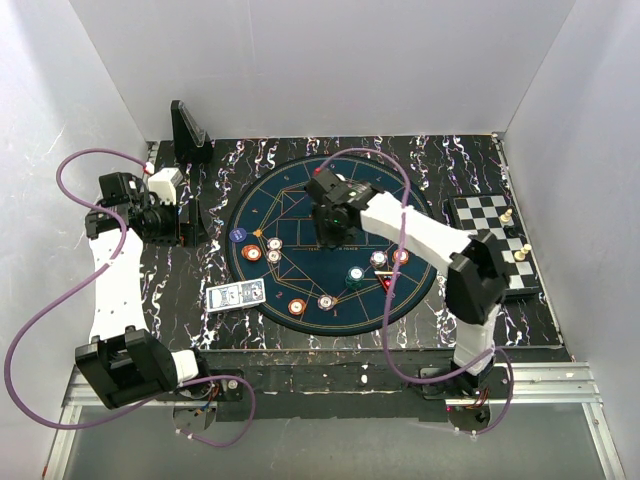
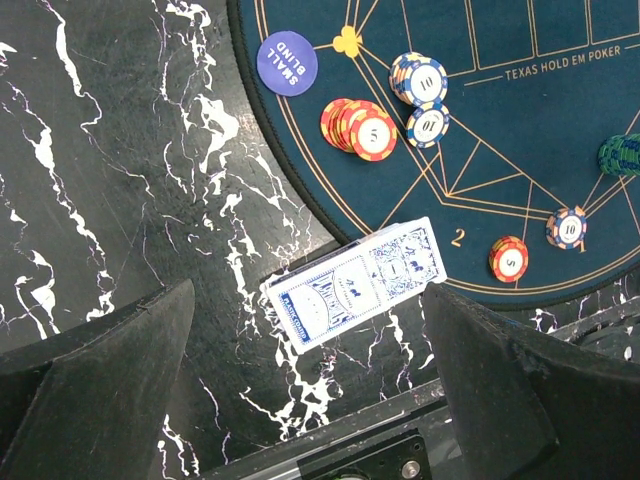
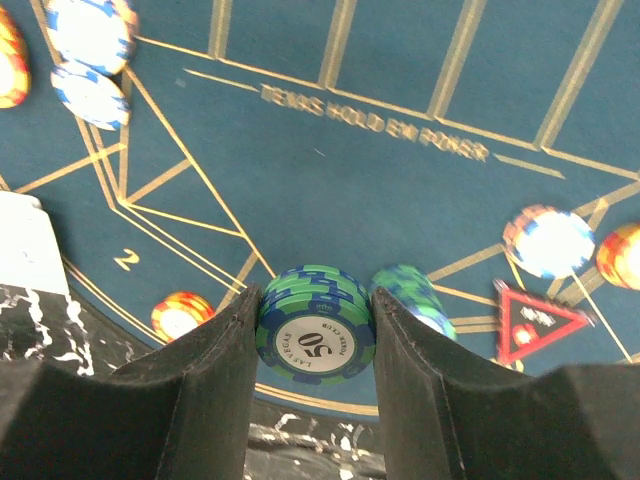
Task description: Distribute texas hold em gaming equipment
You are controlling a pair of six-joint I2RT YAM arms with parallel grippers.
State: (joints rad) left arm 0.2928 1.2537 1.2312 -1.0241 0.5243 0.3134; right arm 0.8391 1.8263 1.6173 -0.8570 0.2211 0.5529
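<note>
The right gripper moves to the stacks near the small blind button next, as they lack green chips. It then lowers onto the mat (image 3: 400, 200) beside the white-blue ones.
My right gripper (image 3: 316, 345) is shut on a small stack of green-blue "50" chips (image 3: 316, 335), held above the round teal poker mat (image 3: 400, 200). In the top view this gripper (image 1: 327, 238) hangs over the mat's middle. A second green stack (image 3: 408, 288) and the red-black triangular marker (image 3: 535, 322) lie just beyond it. My left gripper (image 2: 300, 400) is open and empty, raised above the blue-backed cards (image 2: 355, 283) at the mat's left edge. In the top view it (image 1: 180, 215) is at the far left.
Orange (image 2: 358, 127) and white-blue chip stacks (image 2: 420, 80) and a blue "small blind" button (image 2: 287, 62) lie on the mat's left part. A chessboard with pieces (image 1: 495, 240) is at the right edge. A black upright stand (image 1: 188, 130) is at the back left.
</note>
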